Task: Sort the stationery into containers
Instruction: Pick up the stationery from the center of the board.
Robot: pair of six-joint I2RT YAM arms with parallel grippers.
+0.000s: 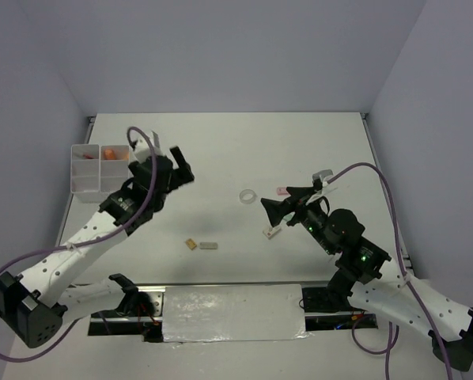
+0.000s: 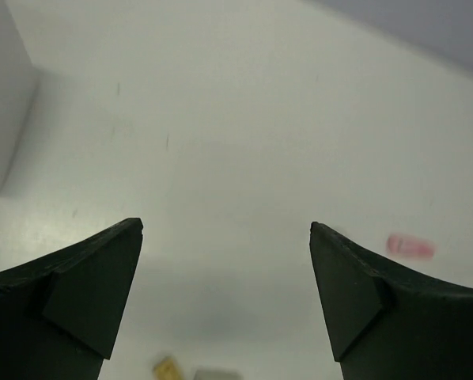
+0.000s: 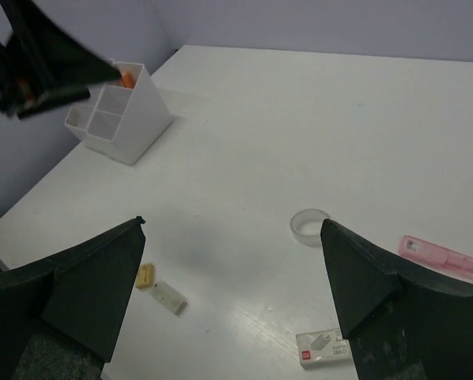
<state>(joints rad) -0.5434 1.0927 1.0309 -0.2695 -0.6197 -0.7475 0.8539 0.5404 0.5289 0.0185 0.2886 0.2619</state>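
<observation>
The tan eraser (image 1: 191, 245) is still on the tabletop outside the white box (image 1: 90, 180). My open left gripper needs to move back toward my base and down onto it next.
The white four-compartment box (image 1: 90, 180) stands at the far left with orange items inside; it also shows in the right wrist view (image 3: 134, 119). On the table lie a clear tape ring (image 1: 247, 195) (image 3: 309, 226), a pink marker (image 1: 281, 191) (image 3: 442, 257), a white eraser (image 1: 270, 233) (image 3: 325, 348), a tan eraser (image 1: 191, 245) (image 3: 145, 275) and a grey eraser (image 1: 210, 245) (image 3: 168, 296). My left gripper (image 1: 171, 163) (image 2: 226, 229) is open and empty, right of the box. My right gripper (image 1: 278, 201) (image 3: 232, 226) is open and empty above the white eraser.
The table's near edge carries a white strip (image 1: 232, 313) between the arm bases. Grey walls close the sides and back. A cable (image 1: 138, 134) loops over the left arm close to the box.
</observation>
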